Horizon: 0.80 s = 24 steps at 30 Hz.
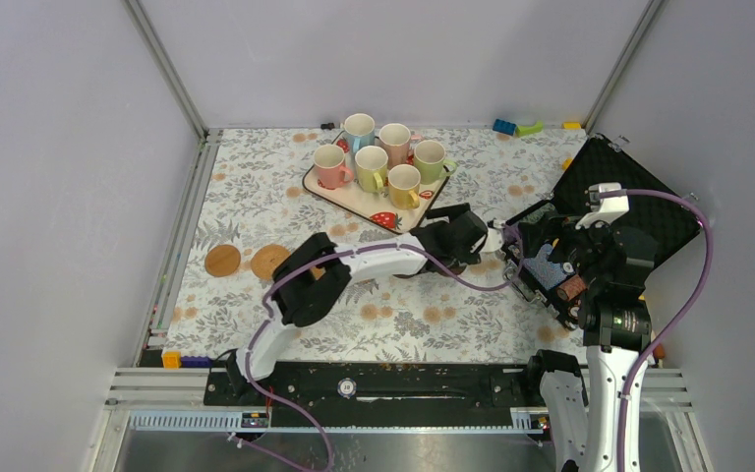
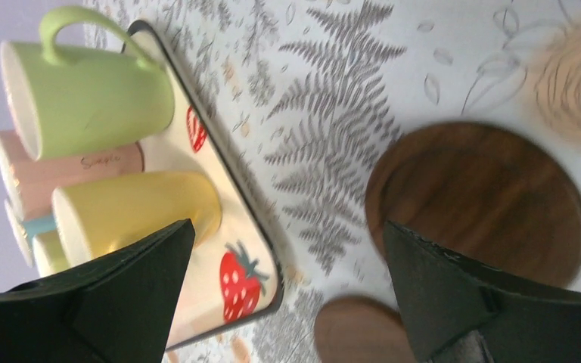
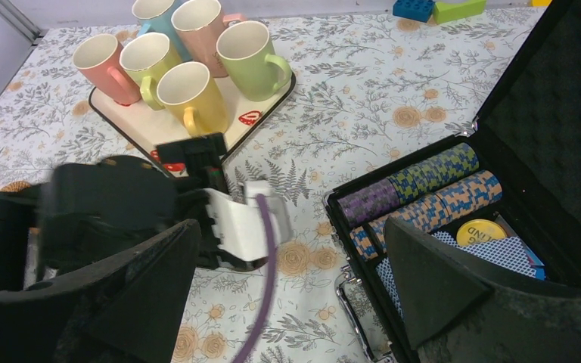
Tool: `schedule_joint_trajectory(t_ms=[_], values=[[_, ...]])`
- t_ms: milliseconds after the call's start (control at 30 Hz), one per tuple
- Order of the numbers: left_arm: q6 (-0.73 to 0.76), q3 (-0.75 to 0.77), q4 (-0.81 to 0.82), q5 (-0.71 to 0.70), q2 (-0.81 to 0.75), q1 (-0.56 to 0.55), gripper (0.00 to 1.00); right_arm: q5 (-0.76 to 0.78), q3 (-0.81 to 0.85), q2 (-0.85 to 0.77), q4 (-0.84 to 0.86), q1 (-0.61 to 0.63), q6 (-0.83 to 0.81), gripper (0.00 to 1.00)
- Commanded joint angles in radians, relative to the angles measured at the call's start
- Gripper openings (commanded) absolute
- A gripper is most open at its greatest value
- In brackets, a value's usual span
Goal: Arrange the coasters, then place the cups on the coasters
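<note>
I should move my right gripper away from the case next and down onto the yellow cup's handle (image 1: 414,200) (image 3: 190,120), because the handle is below the gripper, to its left in the top view.
Six pastel cups (image 1: 371,167) stand on the strawberry tray (image 1: 357,200) at the back. A tan coaster (image 1: 223,261) and a woven coaster (image 1: 270,261) lie at the left. My left gripper (image 1: 457,234) hangs open just right of the tray's near corner. In the left wrist view two dark brown coasters (image 2: 484,197) (image 2: 359,329) lie on the cloth under the open left gripper (image 2: 287,302), with a blurred printed flower (image 2: 575,83) beyond and the green cup (image 2: 91,98) and yellow cup (image 2: 136,212) at the left. My right gripper (image 3: 291,295) is open and empty, beside the case.
An open black poker case (image 1: 619,187) with striped chips (image 3: 424,197) and cards sits at the right, under the right arm. Toy blocks (image 1: 516,127) lie along the back edge. The left arm's wrist (image 3: 121,212) reaches across to just left of the right gripper.
</note>
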Motion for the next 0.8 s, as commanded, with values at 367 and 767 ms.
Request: schedule_joint_trajectory(t_ms=[367, 767], values=[[-0.08, -0.521, -0.167, 0.254, -1.069, 0.329, 0.99, -0.065, 0.001, 0.007, 0.039, -0.005, 0.037, 0.98], [-0.22, -1.023, -0.139, 0.46, -1.548, 0.825, 0.99, -0.144, 0.009, 0.017, 0.022, -0.005, 0.069, 0.98]])
